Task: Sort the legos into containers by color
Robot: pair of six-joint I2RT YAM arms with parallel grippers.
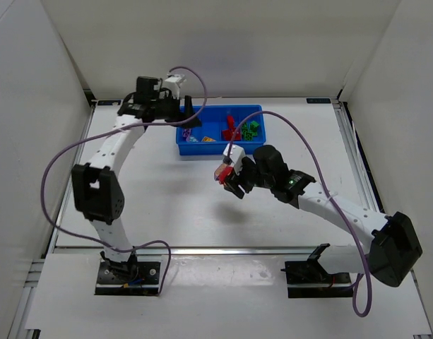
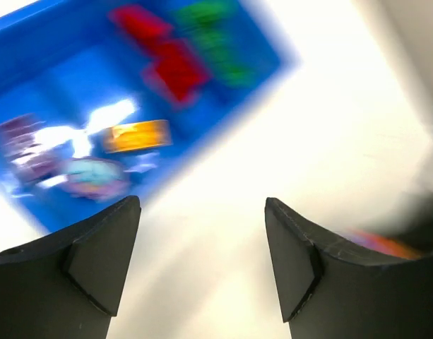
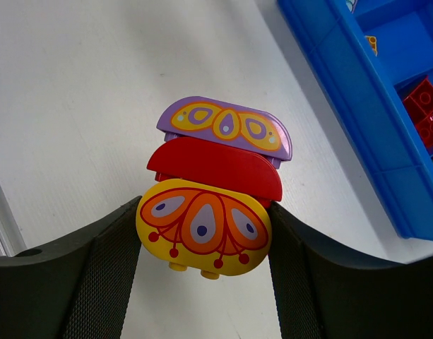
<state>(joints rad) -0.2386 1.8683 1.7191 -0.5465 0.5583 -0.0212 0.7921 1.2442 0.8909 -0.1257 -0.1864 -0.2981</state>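
Observation:
The left gripper moves back from the tray and tilts toward the stack's purple end (image 1: 219,171) (image 2: 362,238) next, since the purple lego sticks out beyond my right gripper's fingers.
The blue tray (image 1: 217,150) sits at the back middle of the table. It holds red legos (image 1: 232,131), green legos (image 1: 253,128), a yellow piece (image 1: 209,139) and purple pieces (image 1: 191,138). My right gripper (image 3: 203,236) is shut on a stack of three rounded legos: yellow-orange (image 3: 202,226), red (image 3: 216,169) and purple (image 3: 227,126). It holds the stack above the table in front of the tray (image 3: 357,92). My left gripper (image 2: 202,240) is open and empty, above the tray's left end (image 1: 191,119). The left wrist view is blurred; the tray (image 2: 54,78) shows there.
White walls close in the table at the left, back and right. Purple cables loop over both arms. A metal rail (image 1: 202,248) runs along the near edge, by the arm bases.

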